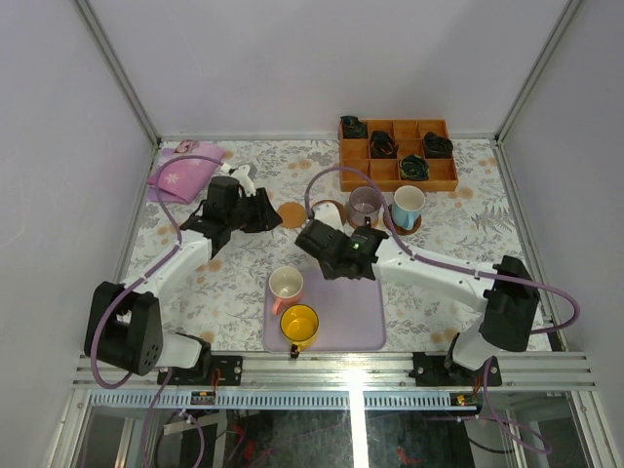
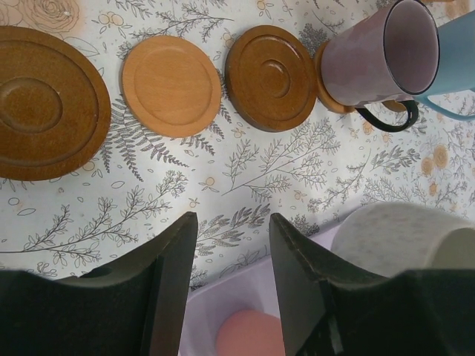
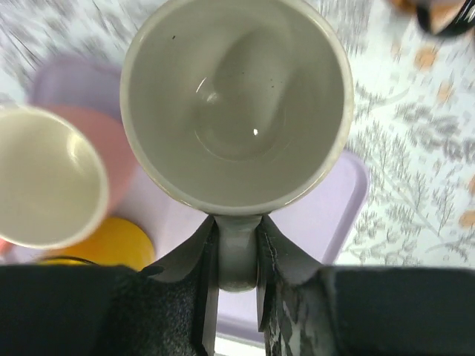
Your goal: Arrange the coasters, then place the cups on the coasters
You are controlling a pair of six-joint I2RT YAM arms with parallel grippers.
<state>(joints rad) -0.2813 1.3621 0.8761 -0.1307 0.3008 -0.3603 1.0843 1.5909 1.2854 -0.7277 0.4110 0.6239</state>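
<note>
The cup goes outward and down onto the second dark coaster next, where my right gripper releases it, since that coaster is still bare.
My right gripper [image 3: 237, 248] is shut on the handle of the cream-white cup [image 3: 236, 104] and holds it upright above the lavender tray [image 3: 330, 200]. The pink cup [image 3: 52, 174] and the yellow cup [image 3: 111, 241] stand on that tray. In the left wrist view a large dark coaster [image 2: 41, 104], a tan coaster [image 2: 171, 85] and a second dark coaster [image 2: 271, 78] lie in a row. The greyish purple cup [image 2: 371, 55] sits on another tan coaster [image 2: 326, 81], with the light blue cup [image 2: 460, 44] beside it. My left gripper [image 2: 234, 222] hovers open, holding nothing.
An orange compartment box [image 1: 397, 154] with dark items stands at the back right. A pink cloth [image 1: 180, 175] lies at the back left. The lavender tray [image 1: 356, 317] sits near the front edge between the arms. Walls enclose the table on three sides.
</note>
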